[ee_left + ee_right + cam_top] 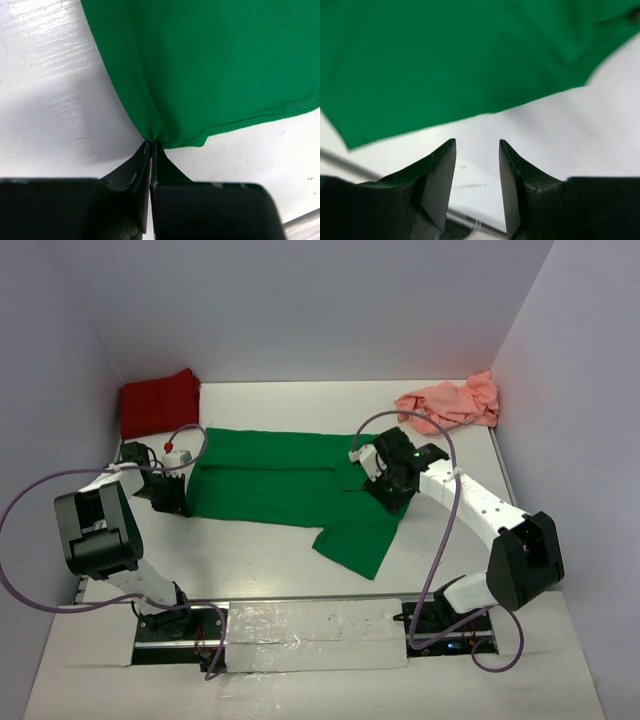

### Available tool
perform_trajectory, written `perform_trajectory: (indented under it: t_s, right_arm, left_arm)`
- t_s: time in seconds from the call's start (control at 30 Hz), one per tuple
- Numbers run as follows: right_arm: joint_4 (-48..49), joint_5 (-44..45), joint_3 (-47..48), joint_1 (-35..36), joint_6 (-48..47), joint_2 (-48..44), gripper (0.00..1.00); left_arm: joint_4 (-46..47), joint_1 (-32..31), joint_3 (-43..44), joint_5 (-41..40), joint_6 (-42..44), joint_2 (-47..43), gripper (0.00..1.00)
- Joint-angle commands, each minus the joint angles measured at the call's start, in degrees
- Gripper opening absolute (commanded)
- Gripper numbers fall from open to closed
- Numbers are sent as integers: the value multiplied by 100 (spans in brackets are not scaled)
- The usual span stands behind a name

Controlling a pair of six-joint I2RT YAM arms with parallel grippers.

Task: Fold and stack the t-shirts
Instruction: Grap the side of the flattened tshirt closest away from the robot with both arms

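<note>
The green flap's near corner juts out past the shirt's straight near edge, so my right gripper moves back next, then lowers to that corner.
The bright green t-shirt (pixel 290 480) lies partly folded across the middle of the table, with a flap hanging toward the near right. My left gripper (pixel 183 505) is at its near-left corner; in the left wrist view the jaws (pixel 151 144) are shut on that corner of the green cloth (pixel 215 65). My right gripper (pixel 388 490) hovers over the shirt's right side. In the right wrist view it (pixel 477 145) is open and empty, with the green edge (pixel 445 60) just beyond the tips. The dark red t-shirt (pixel 158 402) lies folded at the back left. The salmon pink t-shirt (pixel 450 402) is crumpled at the back right.
Pale walls close in the white table (pixel 250 560) on the left, back and right. A white taped strip (pixel 310 632) runs along the near edge between the arm bases. Purple cables loop beside both arms.
</note>
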Motion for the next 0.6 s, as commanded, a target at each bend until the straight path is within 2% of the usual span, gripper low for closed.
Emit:
perform_trajectory:
  t_s: [0.0,0.3,0.57]
  right_arm:
    - [-453,-444,-209,437,-480,-160,48]
    - [-50,-744,-1184,1624,-595,-670,55]
    - [-296,-876,-1413,2354,-1051,15,56]
  left_arm:
    - [-545,-48,-274,-264,65,199,8]
    - [-536,-48,-274,-203,-14,14,8]
    - [-545,-66,-256,-229,-15,-30,7]
